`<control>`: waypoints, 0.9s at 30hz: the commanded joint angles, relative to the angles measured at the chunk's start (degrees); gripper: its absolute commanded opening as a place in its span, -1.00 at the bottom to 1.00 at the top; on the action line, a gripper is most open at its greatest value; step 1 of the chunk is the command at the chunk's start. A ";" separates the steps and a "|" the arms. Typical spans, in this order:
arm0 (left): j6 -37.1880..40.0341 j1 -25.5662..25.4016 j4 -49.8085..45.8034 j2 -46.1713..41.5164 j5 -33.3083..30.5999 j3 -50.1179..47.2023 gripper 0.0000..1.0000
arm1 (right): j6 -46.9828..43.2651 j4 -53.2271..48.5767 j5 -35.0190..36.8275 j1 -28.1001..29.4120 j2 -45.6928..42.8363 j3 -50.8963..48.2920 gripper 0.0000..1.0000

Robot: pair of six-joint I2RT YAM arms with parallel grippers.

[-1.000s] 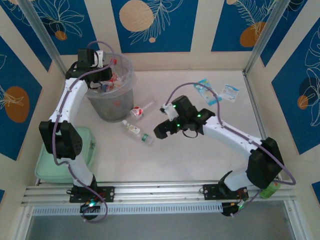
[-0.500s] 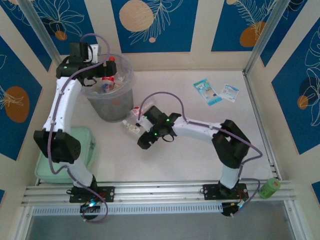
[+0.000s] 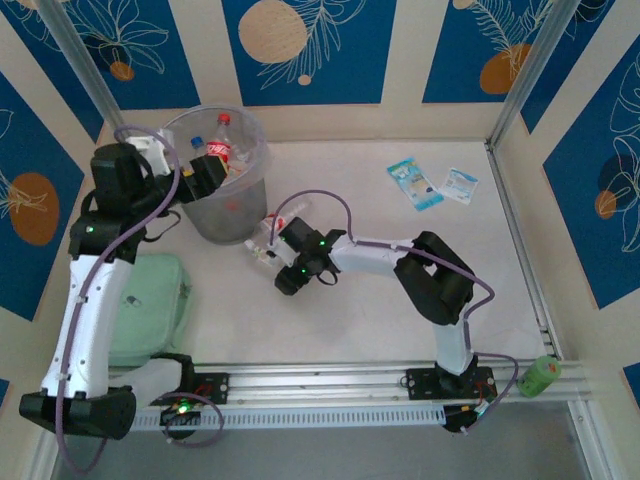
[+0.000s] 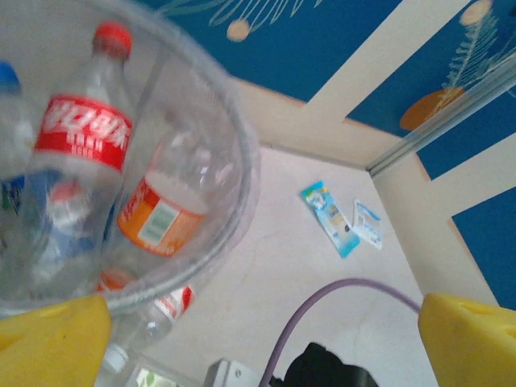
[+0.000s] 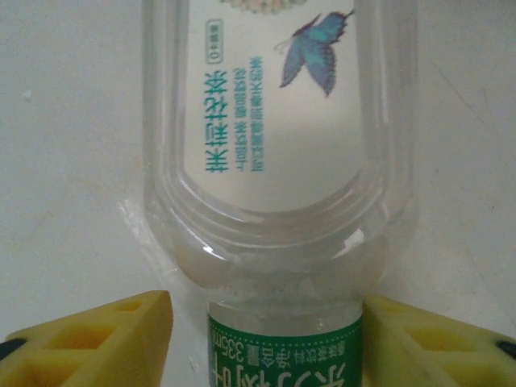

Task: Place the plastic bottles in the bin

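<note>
My left gripper is across the bin's rim from the butterfly bottle's base (image 3: pixel 261 253) and will move past the bin (image 3: pixel 232 205) onto it, since my right gripper straddles the bottle's green end.
The bin (image 3: pixel 232 205) stands at the back left and holds several plastic bottles, among them a red-labelled one (image 3: pixel 219 148) (image 4: pixel 81 137) and an orange-labelled one (image 4: pixel 158 218). My left gripper (image 3: pixel 207 172) (image 4: pixel 262 347) hangs open at the bin's left rim with nothing between its yellow fingers (image 4: pixel 50 340). On the table lies a clear bottle with a white butterfly label and a green band (image 5: pixel 278 161) (image 3: pixel 262 253). My right gripper (image 3: pixel 287 274) (image 5: pixel 270 343) straddles its green end. The right finger touches the bottle; a small gap remains at the left one. A red-labelled bottle (image 3: pixel 283 218) (image 4: pixel 172 304) lies beside the bin.
Two blue-and-white packets (image 3: pixel 415 183) (image 3: pixel 462 186) lie at the back right of the table. A pale green pad (image 3: pixel 150 310) sits at the front left under the left arm. A green object (image 3: pixel 540 377) rests by the rail at the front right.
My left gripper opened over the bin, dropped its bottle in and drew back to the left. My right arm swung left onto the green-banded bottle and its jaws have narrowed around it.
</note>
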 commanded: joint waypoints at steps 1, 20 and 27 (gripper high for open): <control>-7.75 -0.49 7.50 -1.53 3.39 -4.09 0.94 | -0.17 0.59 -2.88 -0.69 -3.02 -1.37 0.03; -17.51 -8.01 22.93 2.70 6.55 -6.57 1.00 | 10.09 6.00 -13.04 -12.82 -34.12 -10.81 -0.27; -14.03 -16.02 20.53 7.65 3.03 -3.25 1.00 | 11.41 9.61 -14.01 -13.19 -37.60 -8.67 -0.28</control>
